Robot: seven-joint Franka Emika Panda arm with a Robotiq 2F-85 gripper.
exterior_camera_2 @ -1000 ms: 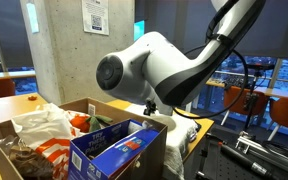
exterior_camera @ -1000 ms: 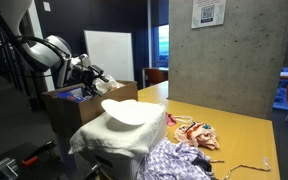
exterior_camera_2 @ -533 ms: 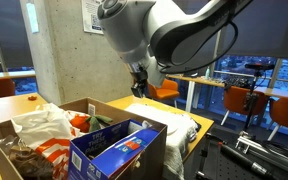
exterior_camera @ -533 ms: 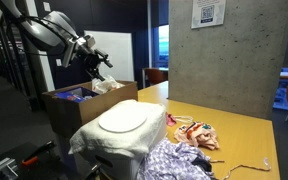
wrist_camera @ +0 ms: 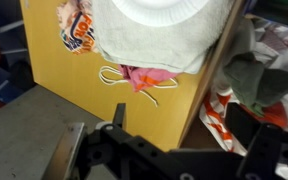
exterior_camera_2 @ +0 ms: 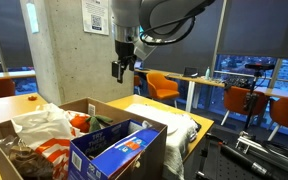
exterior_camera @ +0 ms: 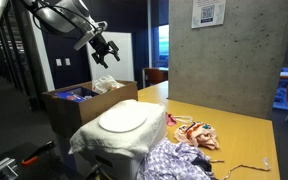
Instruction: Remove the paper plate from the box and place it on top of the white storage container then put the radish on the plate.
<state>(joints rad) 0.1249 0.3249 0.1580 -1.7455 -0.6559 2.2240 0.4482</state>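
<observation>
The radish's green leaves lie uncovered, so the open gripper will next go down onto them, into the cardboard box (exterior_camera: pixel 66 112) and toward the right in the wrist view.
The paper plate (exterior_camera: pixel 121 119) lies flat on top of the white storage container (exterior_camera: pixel 112 143); it also shows at the top of the wrist view (wrist_camera: pixel 169 9). My gripper (exterior_camera: pixel 105 52) hangs high above the brown cardboard box (exterior_camera: pixel 66 112), open and empty, and shows in both exterior views (exterior_camera_2: pixel 121 68). In the wrist view the gripper (wrist_camera: pixel 189 140) has its jaws wide apart with nothing between them. A small reddish thing with a green part, likely the radish (exterior_camera_2: pixel 79 122), lies inside the box (exterior_camera_2: pixel 24 160).
The box also holds a blue carton (exterior_camera_2: pixel 114 148), a crumpled white bag (exterior_camera_2: pixel 39 122) and an orange-white bag (wrist_camera: pixel 219 110). A colourful cloth heap (exterior_camera: pixel 198 133) lies on the yellow table (exterior_camera: pixel 239 135). A concrete pillar (exterior_camera: pixel 224 50) stands behind.
The plate has been let go and now lies flat on the white container. My gripper has risen up and back, away from the plate, to well above the box.
</observation>
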